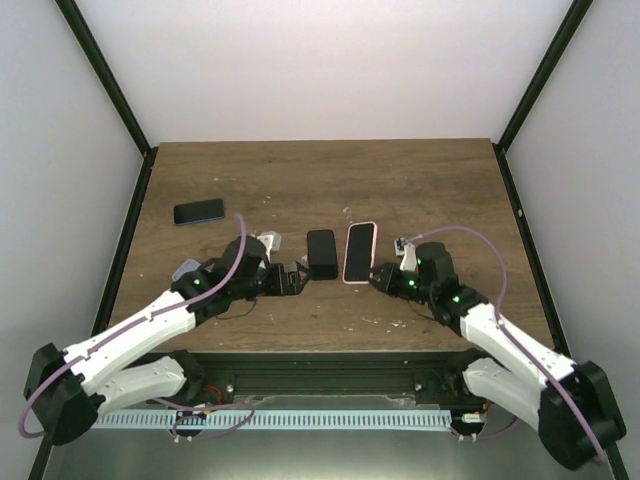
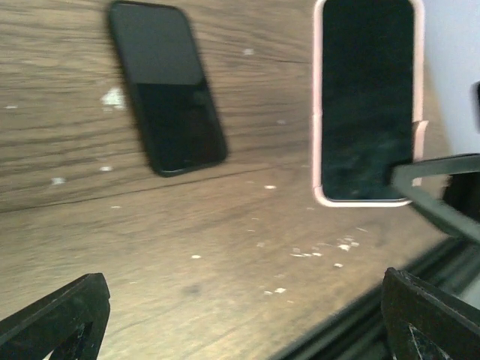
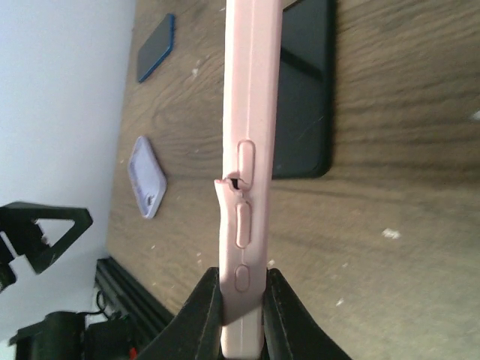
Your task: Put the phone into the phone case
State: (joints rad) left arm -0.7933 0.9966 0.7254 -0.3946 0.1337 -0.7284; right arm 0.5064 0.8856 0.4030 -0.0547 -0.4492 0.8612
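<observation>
The pink case (image 1: 359, 251) is above the table, so my right gripper will move away from the black phone (image 1: 322, 253) next and lower the case onto empty wood.
A black phone (image 1: 322, 253) lies flat on the wooden table (image 1: 420, 190), just left of a pink phone case (image 1: 359, 251) with a dark inside. My right gripper (image 1: 378, 277) is shut on the near end of the pink case (image 3: 241, 112), which shows edge-on in the right wrist view, with a small tear in its side by the buttons. My right gripper (image 3: 242, 307) pinches it between both fingers. My left gripper (image 1: 290, 280) is open and empty, high above the table near the phone (image 2: 169, 86). The case also shows in the left wrist view (image 2: 367, 101).
A blue phone (image 1: 199, 211) lies at the far left of the table. A lavender case (image 3: 146, 176) lies on the left, partly hidden by my left arm in the top view (image 1: 186, 268). The table's front edge (image 2: 352, 322) runs in front of my left gripper (image 2: 247, 330).
</observation>
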